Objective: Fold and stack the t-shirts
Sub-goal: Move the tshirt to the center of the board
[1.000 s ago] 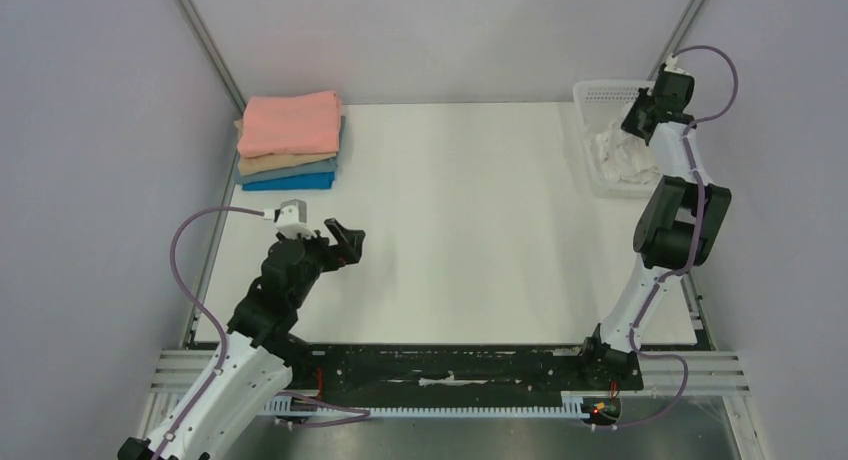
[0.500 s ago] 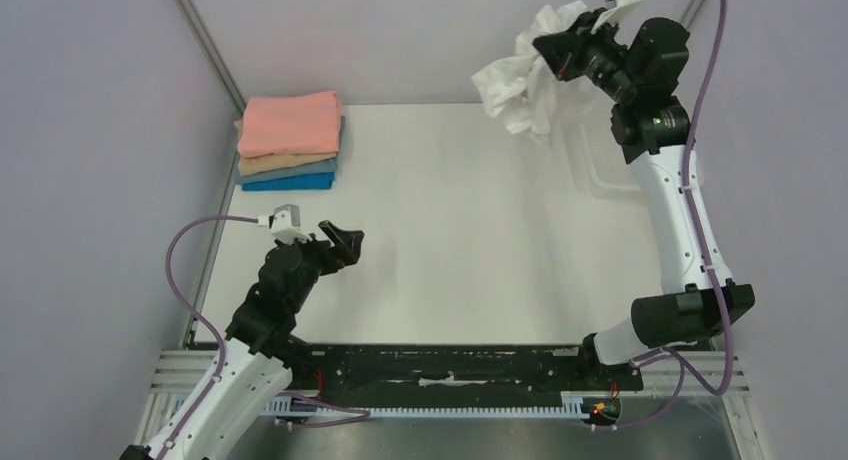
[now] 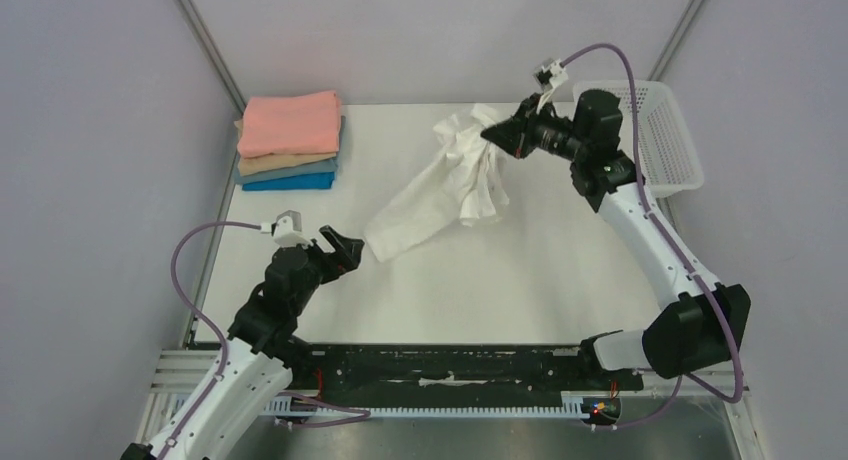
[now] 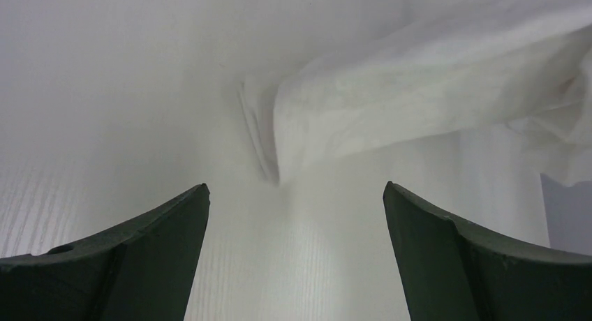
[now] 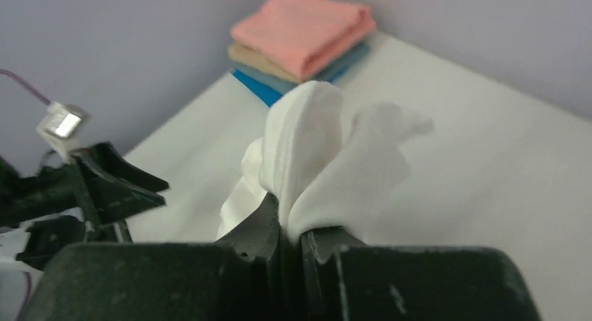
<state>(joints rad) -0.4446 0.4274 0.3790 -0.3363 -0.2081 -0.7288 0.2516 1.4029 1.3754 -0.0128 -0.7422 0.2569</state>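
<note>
The shirt's lower end (image 3: 388, 240) (image 4: 297, 129) trails loose beside my left gripper's open fingers, so they come down onto it next, to the right in the top view.
My right gripper (image 3: 492, 134) is shut on a bunched part of the plain white t-shirt (image 3: 440, 195), which trails down and left onto the table. In the right wrist view the white cloth (image 5: 321, 153) rises from between the closed fingers. My left gripper (image 3: 340, 248) is open and empty at the front left, just short of the shirt's lower end (image 4: 391, 105). A stack of folded t-shirts stands at the back left: salmon pink (image 3: 290, 123) on top, then tan (image 3: 280, 162), grey-blue (image 3: 310, 168) and bright blue (image 3: 290, 182). The stack also shows in the right wrist view (image 5: 300, 31).
A white plastic mesh basket (image 3: 660, 140) stands at the back right edge of the white table (image 3: 480, 280). Grey walls close in the sides and back. A black rail runs along the near edge.
My right arm lifted the white t-shirt out of the basket, swung it left and lowered it so its end now lies on the table. My left gripper barely moved.
</note>
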